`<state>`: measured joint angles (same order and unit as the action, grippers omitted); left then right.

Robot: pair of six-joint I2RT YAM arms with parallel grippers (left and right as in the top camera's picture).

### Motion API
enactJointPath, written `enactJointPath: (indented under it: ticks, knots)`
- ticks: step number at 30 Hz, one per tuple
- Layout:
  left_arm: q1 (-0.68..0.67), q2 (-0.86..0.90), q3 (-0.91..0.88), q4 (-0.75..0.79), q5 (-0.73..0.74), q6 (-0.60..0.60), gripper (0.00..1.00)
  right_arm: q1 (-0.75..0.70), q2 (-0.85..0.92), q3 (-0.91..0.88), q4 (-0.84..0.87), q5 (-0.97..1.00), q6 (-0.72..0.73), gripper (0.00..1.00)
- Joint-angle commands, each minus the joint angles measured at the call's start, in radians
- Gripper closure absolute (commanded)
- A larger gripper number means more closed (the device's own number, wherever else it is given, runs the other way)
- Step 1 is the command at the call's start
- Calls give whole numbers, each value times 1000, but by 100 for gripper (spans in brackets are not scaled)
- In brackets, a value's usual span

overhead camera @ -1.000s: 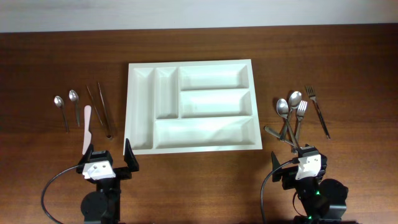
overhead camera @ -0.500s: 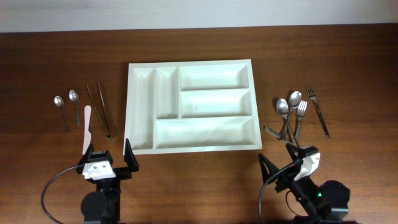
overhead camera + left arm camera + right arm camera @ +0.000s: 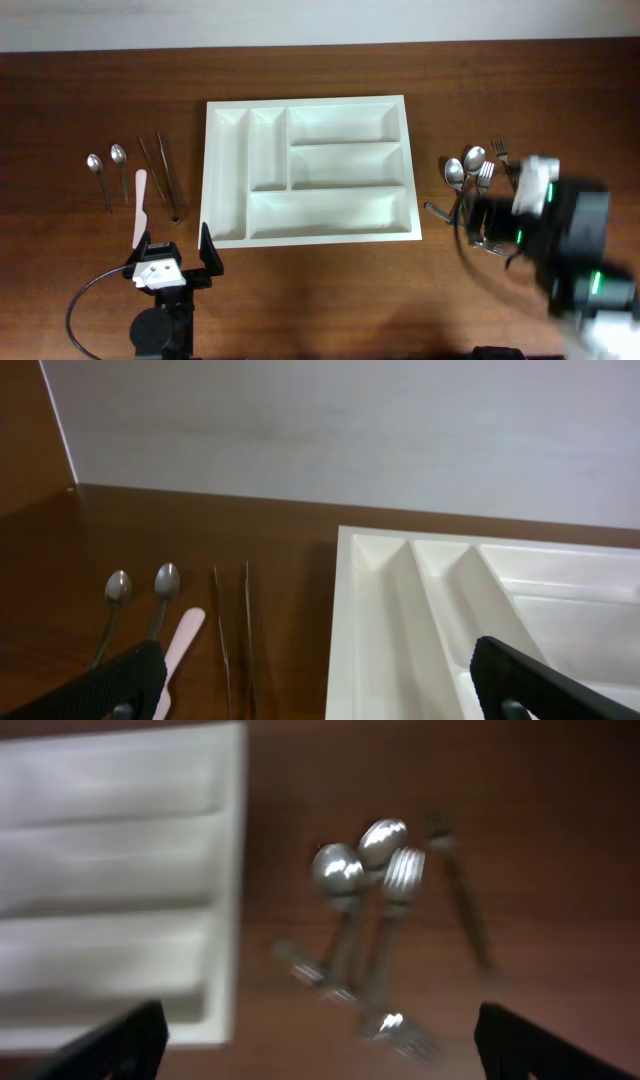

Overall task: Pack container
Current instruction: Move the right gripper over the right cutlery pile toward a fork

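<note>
The right gripper moves outward and then down onto the single fork's handle near the fork's teeth next, since that fork lies apart from the crossed pile.
A white cutlery tray (image 3: 228,232) with several empty compartments lies mid-table; it also shows in the left wrist view (image 3: 350,620) and the right wrist view (image 3: 228,870). Spoons and forks (image 3: 470,180) lie in a pile right of it, blurred in the right wrist view (image 3: 365,910). Two spoons (image 3: 108,170), a pink knife (image 3: 141,200) and thin metal tongs (image 3: 165,175) lie left of it. My left gripper (image 3: 172,255) is open and empty at the front edge (image 3: 320,690). My right gripper (image 3: 490,225) is open, raised over the right cutlery pile (image 3: 320,1040).
A single fork (image 3: 510,175) lies at the far right of the pile. A pale wall (image 3: 350,430) stands behind the table's far edge. Bare dark wood (image 3: 320,300) runs along the front between the two arms.
My right arm has risen from the front edge and swung forward and right, over the right cutlery pile, blurred with motion. The left arm has not moved.
</note>
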<state>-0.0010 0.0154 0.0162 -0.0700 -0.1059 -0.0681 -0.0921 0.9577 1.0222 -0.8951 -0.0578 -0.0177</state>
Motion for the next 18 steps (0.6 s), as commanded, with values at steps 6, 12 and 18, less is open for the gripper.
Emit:
enactJointPath:
  ticks: [6, 12, 18]
  knots:
    - [-5, -10, -7, 2, -7, 9, 1, -22, 558, 614, -291, 24, -87, 1]
    - [-5, -10, -7, 2, -7, 9, 1, -128, 790, 711, -187, 31, -87, 1]
    - [-5, -10, -7, 2, -7, 9, 1, -251, 958, 711, -166, 31, -132, 1]
